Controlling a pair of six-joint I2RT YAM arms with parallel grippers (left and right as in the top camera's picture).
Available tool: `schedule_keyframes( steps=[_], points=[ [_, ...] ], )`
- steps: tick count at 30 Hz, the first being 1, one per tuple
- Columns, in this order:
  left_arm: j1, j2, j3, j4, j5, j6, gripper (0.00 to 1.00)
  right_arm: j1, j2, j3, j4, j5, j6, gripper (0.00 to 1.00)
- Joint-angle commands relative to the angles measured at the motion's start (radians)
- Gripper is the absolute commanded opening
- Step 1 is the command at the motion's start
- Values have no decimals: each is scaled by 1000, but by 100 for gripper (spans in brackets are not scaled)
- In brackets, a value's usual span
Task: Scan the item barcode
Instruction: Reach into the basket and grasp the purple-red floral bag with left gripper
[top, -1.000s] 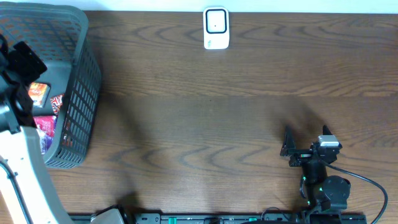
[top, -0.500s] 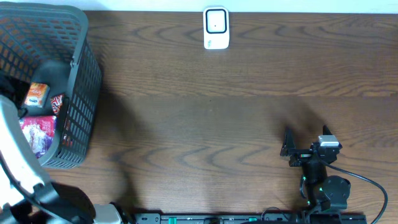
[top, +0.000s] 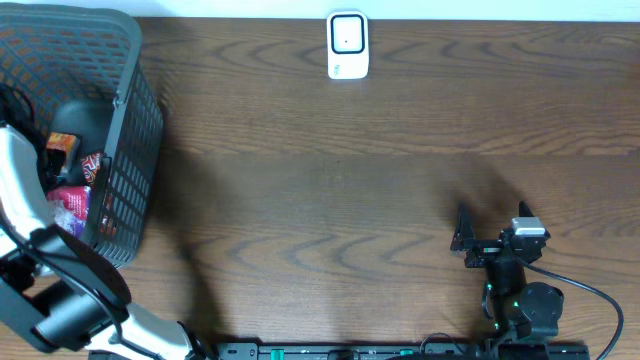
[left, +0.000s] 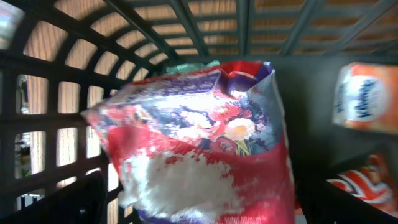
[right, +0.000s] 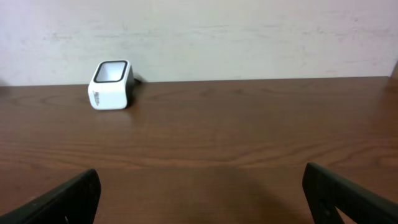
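Observation:
The left gripper should next lower its open fingers around the red-and-white part of the floral bag (left: 199, 143), and then it should close on that part of the bag.
A floral bag (left: 199, 143), red, purple and white, lies in the grey basket (top: 135, 120) and fills the left wrist view. My left gripper (left: 202, 202) hangs open just above it, one dark finger (left: 62, 202) on each side of the bag, gripping nothing. An orange packet (left: 367, 96) and a red-and-white packet (left: 367, 183) lie to the bag's right. The white barcode scanner (top: 348, 45) stands at the table's far edge. My right gripper (top: 490, 243) rests open and empty near the front right, facing the scanner (right: 112, 84).
The basket's lattice walls (left: 74, 93) close in around the left gripper. From above, the left arm (top: 30, 210) covers part of the basket's contents; the orange packet (top: 62, 143) and the floral bag (top: 70, 205) show beside it. A cable (top: 600, 300) trails from the right arm's base.
My left arm has swung round and lowered into the basket, now reaching in from the front left. The right arm has not moved.

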Motion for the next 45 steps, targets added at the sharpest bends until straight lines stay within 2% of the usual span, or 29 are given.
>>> schedule_keyframes(
  steps=[1, 12, 20, 22, 28, 30, 38, 42, 45],
  points=[
    [0, 46, -10, -14, -29, -16, 98, -8, -6, -3, -3, 7, 14, 99],
    [3, 106, -53, 4, -29, -6, 98, -8, -6, -3, -3, 7, 14, 99],
    [3, 107, -154, 89, -29, -6, 99, -8, -6, -3, -3, 7, 14, 99],
    [3, 107, -160, 100, -29, -5, 89, -8, -6, -3, -3, 7, 14, 99],
    [3, 107, -160, 104, -29, -5, 33, -8, -6, -3, -3, 8, 14, 99],
    [3, 106, -160, 108, -29, -5, 8, -8, -6, -3, -3, 8, 14, 99],
    [0, 7, -98, 72, -9, 55, 7, -8, -6, -3, -3, 7, 14, 99],
    [1, -138, -73, 114, 120, 55, 7, -8, -6, -3, -3, 8, 14, 99],
    [1, -270, -73, 195, 280, 54, 7, -8, -6, -3, -3, 7, 14, 99]
  ],
)
